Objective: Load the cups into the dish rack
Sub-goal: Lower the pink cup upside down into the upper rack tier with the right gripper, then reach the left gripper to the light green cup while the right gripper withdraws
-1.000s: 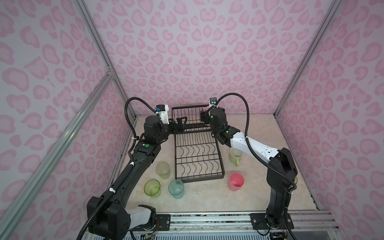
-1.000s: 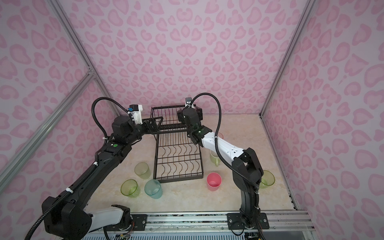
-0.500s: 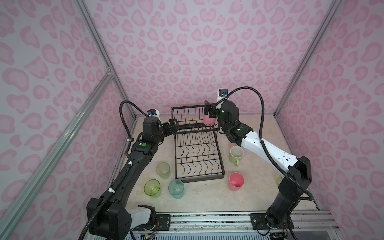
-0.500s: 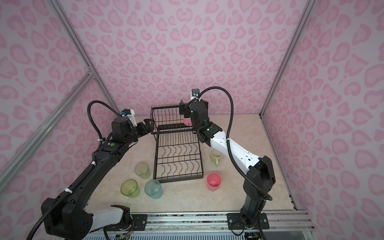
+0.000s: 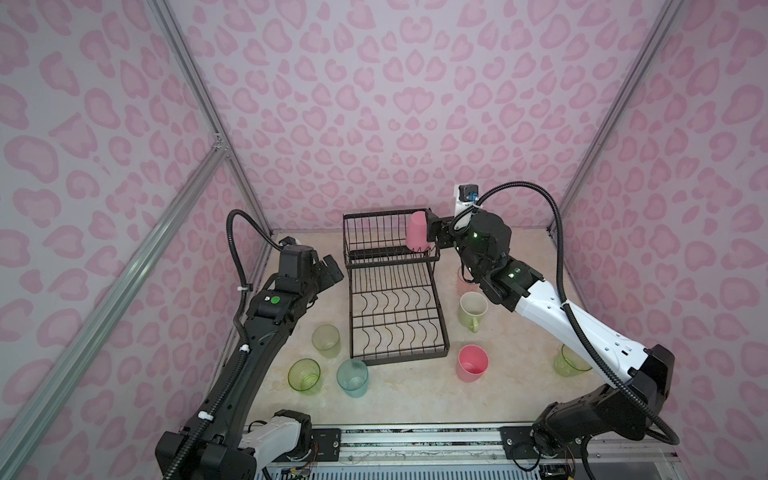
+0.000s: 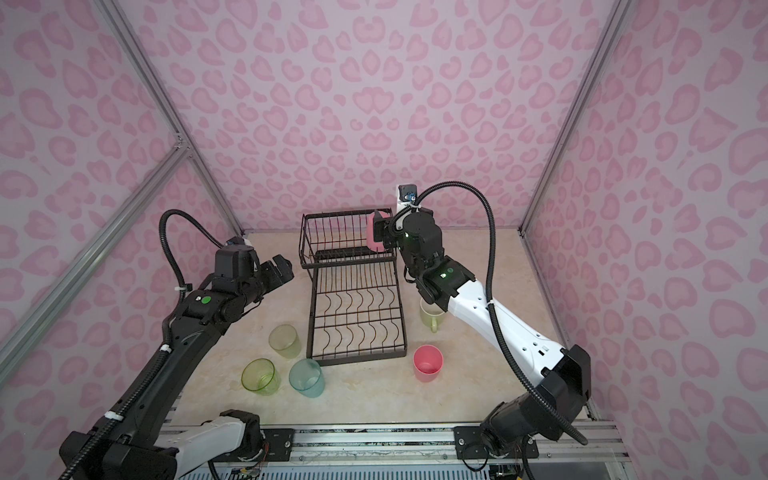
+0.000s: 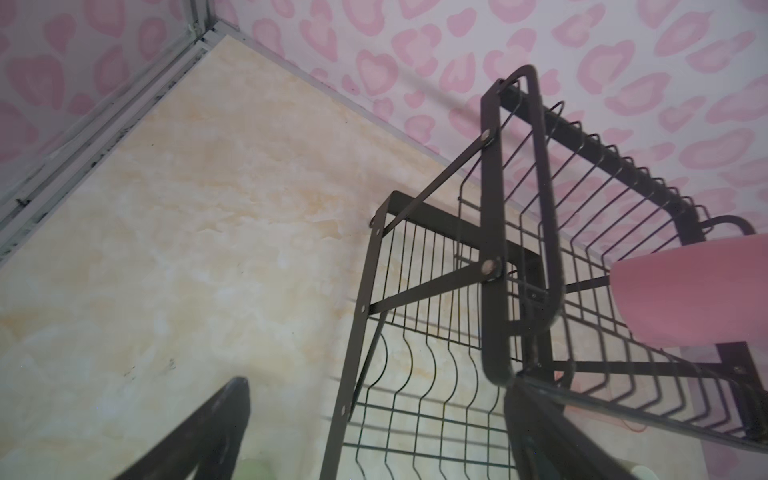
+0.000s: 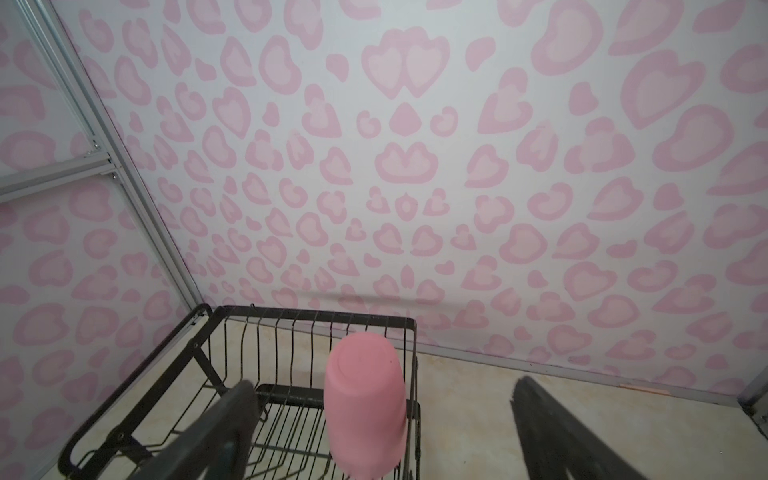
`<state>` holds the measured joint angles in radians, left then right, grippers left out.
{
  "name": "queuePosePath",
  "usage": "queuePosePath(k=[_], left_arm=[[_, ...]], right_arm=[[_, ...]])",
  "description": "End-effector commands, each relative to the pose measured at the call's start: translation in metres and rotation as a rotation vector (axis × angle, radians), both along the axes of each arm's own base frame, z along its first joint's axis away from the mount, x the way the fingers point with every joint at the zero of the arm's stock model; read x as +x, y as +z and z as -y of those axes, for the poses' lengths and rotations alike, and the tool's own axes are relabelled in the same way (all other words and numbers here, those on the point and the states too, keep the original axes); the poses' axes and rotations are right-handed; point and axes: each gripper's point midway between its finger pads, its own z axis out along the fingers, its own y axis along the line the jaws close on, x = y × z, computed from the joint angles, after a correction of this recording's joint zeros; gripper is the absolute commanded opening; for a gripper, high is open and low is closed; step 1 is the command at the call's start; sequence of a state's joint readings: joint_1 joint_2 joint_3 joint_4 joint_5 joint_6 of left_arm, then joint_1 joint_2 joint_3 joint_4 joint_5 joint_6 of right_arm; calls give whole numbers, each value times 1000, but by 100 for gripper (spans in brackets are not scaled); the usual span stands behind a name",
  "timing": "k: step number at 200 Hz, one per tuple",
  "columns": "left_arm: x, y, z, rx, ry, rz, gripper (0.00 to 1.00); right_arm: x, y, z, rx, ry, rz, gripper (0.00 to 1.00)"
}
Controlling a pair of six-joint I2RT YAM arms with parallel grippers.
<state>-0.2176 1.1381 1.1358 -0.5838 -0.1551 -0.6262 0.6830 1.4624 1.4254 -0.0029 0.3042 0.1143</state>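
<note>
The frosted olive cup stands below the left gripper, nearer the robot's base, so the left gripper should next go down and back onto the frosted olive cup's rim edge away from the rack.
The black wire dish rack (image 5: 350, 316) stands mid-table, raised basket at the far end. One opaque pink cup (image 5: 417, 231) sits upside down in the basket's right corner. My right gripper (image 5: 434, 235) hovers just right of it, open. In the right wrist view the cup (image 8: 365, 407) stands between the wide-apart fingers (image 8: 216, 432), touching neither. My left gripper (image 5: 332, 270) is open and holds nothing, off the rack's left side. On the table stand a frosted olive cup (image 5: 326, 341), a yellow-green cup (image 5: 304, 375), a teal cup (image 5: 352, 378), a pink cup (image 5: 471, 363) and a pale green mug (image 5: 473, 309).
Another yellow-green cup (image 5: 569, 361) and a pink-orange cup (image 5: 463, 278) stand partly hidden behind my right arm. Patterned walls close in on three sides, with a metal rail (image 5: 415, 436) along the front edge.
My right gripper has drawn back to the right off the pink cup, which now shows upside down in the basket. My left gripper has pulled away from the basket's left end toward the front.
</note>
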Motion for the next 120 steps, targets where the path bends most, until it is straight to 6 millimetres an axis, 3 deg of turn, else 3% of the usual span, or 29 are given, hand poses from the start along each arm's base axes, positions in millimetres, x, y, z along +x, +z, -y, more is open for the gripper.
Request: queuePosePath(k=[1,28,61,91,120], left_arm=[[-25,-23,-15,64,40,-120,97],[-45,-49,-19,85,26,-229,95],[-72,-75,-24,135,-16,-371,81],[-96,-94,-34,151,1,-438,78],[-107,-108,-39,162,-2,-484,75]], right_arm=[[-13,-27,1,-70,38,-68,93],[-28,-51,7,-85,63,-112,92],[-27,-55,28,-137,-3,-108,92],[-41,-65,34,-61,71,-109,91],[-48,-72,45,-42,85,-96,92]])
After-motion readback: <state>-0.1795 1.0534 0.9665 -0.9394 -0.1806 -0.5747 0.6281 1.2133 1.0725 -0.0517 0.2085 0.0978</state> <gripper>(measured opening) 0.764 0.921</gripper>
